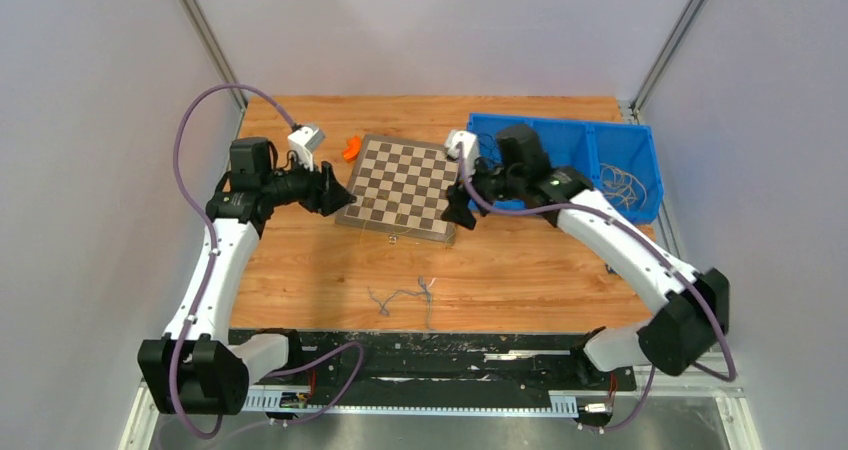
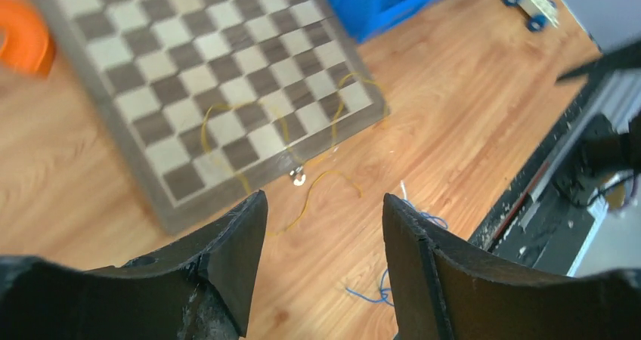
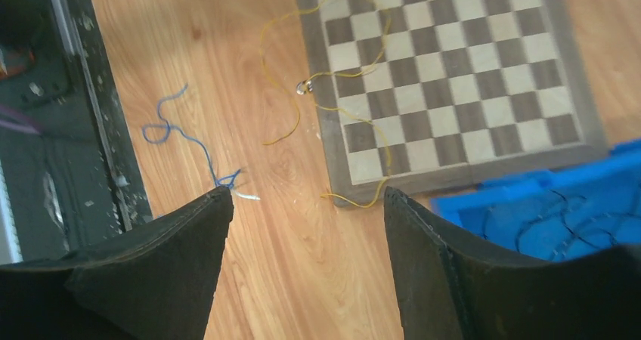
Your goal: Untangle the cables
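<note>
I should move my right gripper down and to the left in the top view, onto the yellow cable where it crosses the chessboard's near edge beside the metal clasp.
A thin yellow cable [image 2: 333, 173] lies half on the chessboard's [image 1: 400, 182] near edge and half on the wooden table; it also shows in the right wrist view [image 3: 351, 203]. A thin grey-blue cable [image 1: 400, 295] lies curled alone on the table near the front edge, blue in the wrist views [image 2: 368, 298] [image 3: 198, 149]. More thin dark and tan cables [image 1: 620, 184] lie tangled in the blue bin [image 1: 590, 135]. My left gripper [image 1: 345, 198] [image 2: 323, 196] hovers open and empty at the board's left edge. My right gripper [image 1: 458, 215] [image 3: 306, 193] hovers open and empty at the board's right near corner.
An orange object [image 1: 351, 148] sits at the board's far left corner. The blue bin has a divider; its left compartment holds black cables [image 3: 567, 219]. A black metal rail [image 1: 420, 355] runs along the table's front edge. Walls enclose three sides.
</note>
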`<state>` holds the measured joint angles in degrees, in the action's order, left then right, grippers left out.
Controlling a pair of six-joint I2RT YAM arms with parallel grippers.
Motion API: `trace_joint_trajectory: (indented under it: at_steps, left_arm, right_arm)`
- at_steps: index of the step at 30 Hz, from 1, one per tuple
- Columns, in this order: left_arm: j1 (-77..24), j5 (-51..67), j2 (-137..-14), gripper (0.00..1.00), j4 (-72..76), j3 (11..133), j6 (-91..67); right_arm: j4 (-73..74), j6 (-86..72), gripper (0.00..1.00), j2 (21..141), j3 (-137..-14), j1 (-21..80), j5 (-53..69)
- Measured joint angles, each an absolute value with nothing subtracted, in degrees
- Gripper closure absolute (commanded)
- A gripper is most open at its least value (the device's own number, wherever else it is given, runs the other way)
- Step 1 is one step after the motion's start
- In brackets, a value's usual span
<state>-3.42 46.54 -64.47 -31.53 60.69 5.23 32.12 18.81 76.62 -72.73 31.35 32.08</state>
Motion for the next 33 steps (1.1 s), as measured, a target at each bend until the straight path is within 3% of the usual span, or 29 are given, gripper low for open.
trace_joint_trajectory:
  at_steps: [8,16,23,29,33]
  left_arm:
    - [2.76,41.32,-62.15,0.34,-31.97,57.58,-1.63]
    - [4.29,38.39,-56.12,0.33,-34.68,55.66,-2.52]
    - [5.63,37.54,-55.48,0.33,-35.94,55.42,-2.52]
    - [5.69,37.43,-56.01,0.33,-36.25,55.46,-2.50]
    - [5.72,37.87,-57.80,0.34,-36.18,55.94,-2.57]
  right_arm:
    - [34.28,29.04,0.42,100.36,-81.32,44.05,23.24]
    - [37.43,34.33,0.48,116.75,-92.73,46.37,18.31]
    - [37.60,36.73,0.99,122.28,-96.73,46.46,16.45]
    - [39.42,37.23,1.00,119.96,-95.92,46.46,18.22]
    - [41.93,36.53,1.00,111.44,-94.63,45.63,22.61]
